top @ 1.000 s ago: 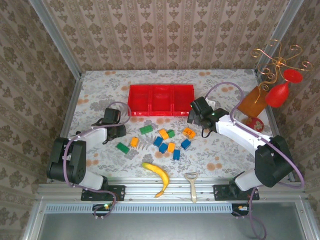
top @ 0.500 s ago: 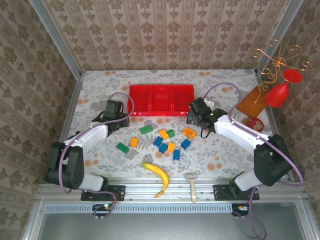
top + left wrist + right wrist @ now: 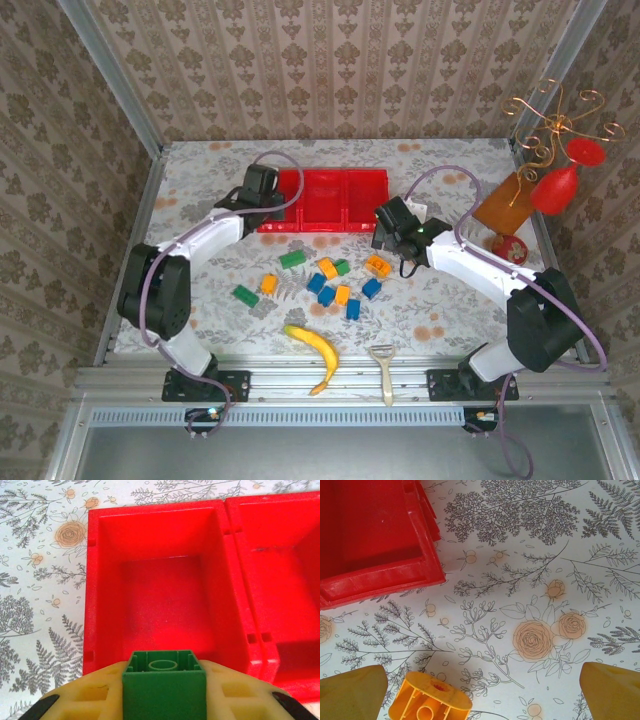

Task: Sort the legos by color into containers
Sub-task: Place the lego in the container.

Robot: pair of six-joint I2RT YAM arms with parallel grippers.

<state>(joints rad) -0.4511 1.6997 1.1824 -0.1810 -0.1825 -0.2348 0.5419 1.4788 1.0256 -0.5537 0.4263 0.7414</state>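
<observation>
Next, my left gripper moves outward from the near rim of the tray's bare section and down into that section [image 3: 162,602] to release the green lego [image 3: 165,685].
My left gripper [image 3: 268,195] hangs over the left end of the red container tray [image 3: 345,210]. In the left wrist view its yellow fingers [image 3: 85,695] are shut on a green lego [image 3: 165,685], held just above the near rim of the left compartment [image 3: 160,595], which is bare inside. My right gripper [image 3: 388,238] stands open by the tray's right front corner [image 3: 380,575], nothing between its fingers [image 3: 612,690]. An orange lego [image 3: 432,700] lies just inside the left finger. Several green, blue and orange legos [image 3: 327,285] are scattered in front of the tray.
A yellow banana [image 3: 313,352] and a peeler [image 3: 383,365] lie near the front edge. At the right stand a red goblet ornament [image 3: 555,185], a brown board [image 3: 505,205] and a small red round object [image 3: 512,247]. Patterned walls close in the table.
My left arm has swung from the table's left side up and right to the tray's left compartment. The right gripper has barely moved.
</observation>
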